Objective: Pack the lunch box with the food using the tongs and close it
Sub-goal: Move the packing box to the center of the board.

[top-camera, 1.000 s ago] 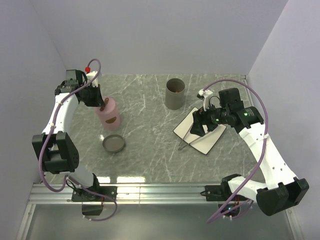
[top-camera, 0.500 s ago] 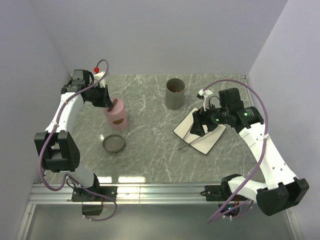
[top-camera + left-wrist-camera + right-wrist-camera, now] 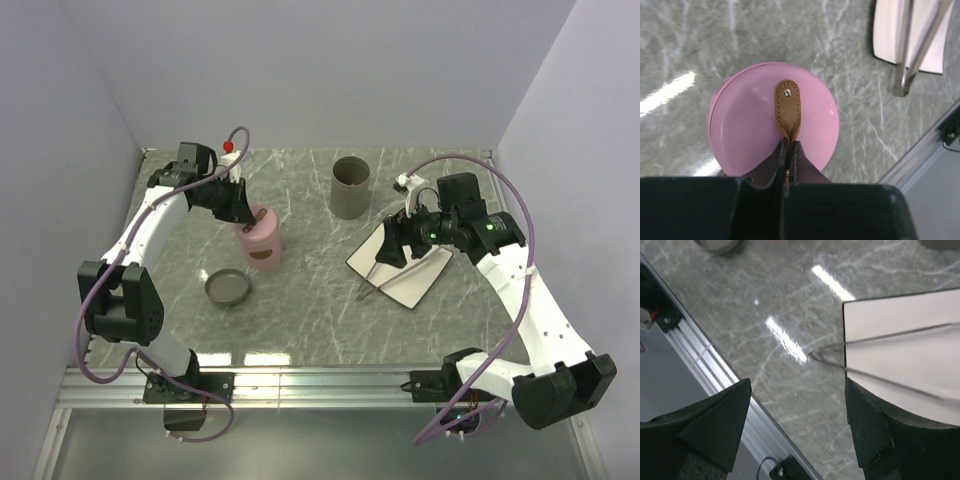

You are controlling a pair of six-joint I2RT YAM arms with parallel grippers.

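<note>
The left gripper moves back and to the right in the top view next, to the bare tabletop between tongs [image 3: 374,272] and bar. It releases the lunch box's strap there.
The lunch box [image 3: 262,247] is a pink round container with a brown strap [image 3: 788,106] on its top. My left gripper [image 3: 788,146] is shut on that strap from above. I cannot tell whether the box [image 3: 755,120] rests on the table or hangs. The tongs [image 3: 374,272] lie across the white square plate [image 3: 412,277], their joined end off its near-left edge. My right gripper [image 3: 391,246] hovers open over the plate's left part, nothing between its fingers. In the right wrist view the tongs [image 3: 875,374] lie just ahead of the right gripper [image 3: 797,412]. The food is hidden.
A grey round lid or dish [image 3: 227,288] lies on the table near the lunch box's front left. A grey cylindrical cup [image 3: 351,187] stands at the back centre, something reddish-brown just inside its rim. The aluminium rail [image 3: 705,360] runs along the near table edge.
My left gripper has moved the pink lunch box by its strap to the right and a little nearer, towards the table's middle. The right gripper has shifted slightly left over the plate.
</note>
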